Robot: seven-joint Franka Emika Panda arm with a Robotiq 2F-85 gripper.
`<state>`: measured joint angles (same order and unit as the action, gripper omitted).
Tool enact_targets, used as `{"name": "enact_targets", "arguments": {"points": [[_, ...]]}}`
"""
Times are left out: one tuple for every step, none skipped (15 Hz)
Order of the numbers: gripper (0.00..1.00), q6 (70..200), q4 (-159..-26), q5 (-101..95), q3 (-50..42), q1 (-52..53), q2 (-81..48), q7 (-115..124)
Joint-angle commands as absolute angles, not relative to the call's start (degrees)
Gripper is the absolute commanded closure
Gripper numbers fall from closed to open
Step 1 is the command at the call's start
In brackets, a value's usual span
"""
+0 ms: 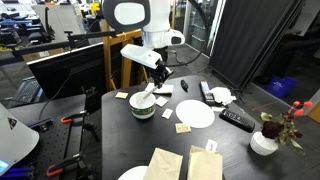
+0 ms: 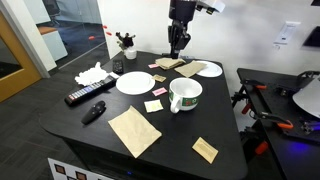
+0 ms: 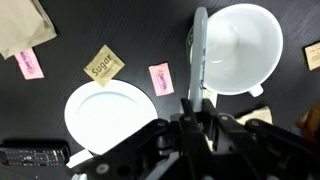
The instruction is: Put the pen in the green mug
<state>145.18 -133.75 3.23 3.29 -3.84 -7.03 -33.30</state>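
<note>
My gripper moves to the right in the wrist view next, and down over the mug's white inside to let go of the pen, because the pen's tip is over the mug's rim.
My gripper [image 3: 195, 108] is shut on the pen [image 3: 198, 55], a slim stick that sticks out from the jaws and looks pale with glare. Its tip lies over the left rim of the green mug [image 3: 240, 45], whose white inside looks empty. In both exterior views the gripper [image 1: 158, 75] [image 2: 178, 40] hangs above the table with the pen [image 1: 155, 88] pointing down. The mug [image 1: 143, 105] [image 2: 185, 95] stands on the black table below and to one side.
A white plate [image 1: 195, 115] [image 2: 134, 82] [image 3: 108, 115] lies next to the mug. A black remote [image 1: 237, 119] [image 2: 88, 93], a short dark object [image 2: 93, 112], paper bags [image 2: 133, 130], sugar packets [image 3: 103, 65] and a potted plant [image 1: 265, 140] share the table.
</note>
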Motion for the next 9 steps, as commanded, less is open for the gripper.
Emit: {"name": "enact_targets", "arguments": {"points": [[0.96, 149.33, -137.39, 9.8, 4.81, -3.86, -4.84, -41.51], [0.96, 149.99, -137.87, 11.71, 5.22, -3.87, -4.85, -43.73], [0.96, 150.59, -138.36, 13.86, 5.7, -3.88, -4.79, -46.15], [0.96, 151.0, -138.91, 16.2, 6.17, -3.94, -4.65, -48.69], [0.96, 151.06, -139.3, 18.42, 6.56, -3.98, -4.55, -51.28], [0.96, 151.07, -139.72, 20.83, 6.94, -4.0, -4.39, -54.07], [0.96, 150.79, -140.06, 23.04, 7.21, -3.96, -4.19, -56.52], [0.96, 150.67, -140.4, 25.04, 7.38, -3.89, -4.15, -59.08], [0.96, 150.45, -140.62, 26.83, 7.46, -3.82, -4.14, -61.44]]}}
